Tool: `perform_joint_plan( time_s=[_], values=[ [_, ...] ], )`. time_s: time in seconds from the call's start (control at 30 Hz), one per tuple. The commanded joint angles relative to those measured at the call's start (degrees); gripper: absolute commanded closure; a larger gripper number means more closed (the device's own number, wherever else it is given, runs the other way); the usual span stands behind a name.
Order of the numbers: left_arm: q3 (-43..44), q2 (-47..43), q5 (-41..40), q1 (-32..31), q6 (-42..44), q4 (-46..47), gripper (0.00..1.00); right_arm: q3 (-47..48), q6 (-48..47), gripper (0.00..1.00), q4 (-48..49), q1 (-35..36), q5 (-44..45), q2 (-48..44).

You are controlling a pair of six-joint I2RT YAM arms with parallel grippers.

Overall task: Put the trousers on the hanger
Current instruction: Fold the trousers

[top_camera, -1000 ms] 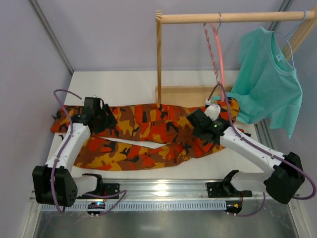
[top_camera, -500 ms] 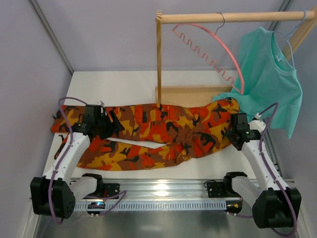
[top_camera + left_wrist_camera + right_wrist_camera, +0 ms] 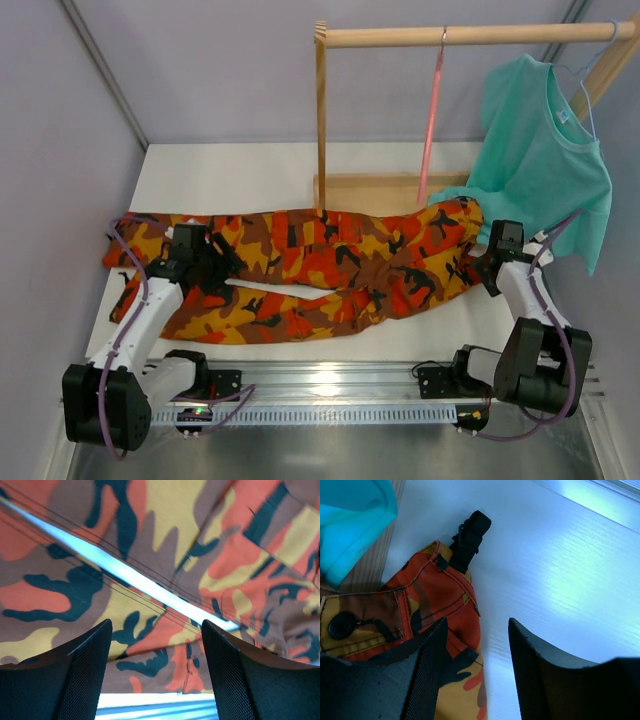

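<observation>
I will lower my right gripper's open fingers slightly outward next, astride the waistband edge near the black strap just below, then close them.
The camouflage trousers [image 3: 320, 265] lie flat across the white table, waist at the right, legs to the left. The pink hanger [image 3: 432, 115] hangs edge-on from the wooden rail by its hook. My left gripper [image 3: 222, 265] is open and empty just above the legs; its wrist view shows the trousers [image 3: 150, 540] with a strip of table between the two legs. My right gripper [image 3: 493, 255] is open at the waist end. In its wrist view [image 3: 477, 670] the jaws straddle the edge of the waistband [image 3: 435, 600], near a black strap [image 3: 470, 532].
A wooden rack stands at the back with a top rail [image 3: 480, 36], a post [image 3: 321, 120] and a base board [image 3: 370, 190]. A teal T-shirt [image 3: 545, 170] hangs on a light-blue hanger [image 3: 592, 55] at the right, also showing in the right wrist view [image 3: 350, 510].
My right arm has swung from the middle of the trousers to their right waist end. The pink hanger has swung on the rail and now hangs edge-on. My left gripper shifted slightly nearer.
</observation>
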Motion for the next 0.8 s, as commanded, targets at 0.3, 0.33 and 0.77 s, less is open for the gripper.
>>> perform_joint_plan(
  time_s=[0.3, 0.33, 0.77],
  values=[
    [-0.3, 2.6, -20.0, 9.4, -8.0, -6.6, 0.39, 2.1, -0.4, 0.45, 11.1, -0.4, -1.2, 11.4],
    [-0.3, 3.2, -20.0, 10.0, -8.4, -6.7, 0.41, 2.2, -0.4, 0.45, 11.1, -0.4, -0.3, 11.8],
    [1.6, 22.1, -20.7, 17.9, -12.6, -9.2, 0.54, 3.8, -2.2, 0.96, 9.8, -0.5, 2.8, 11.1]
  ],
)
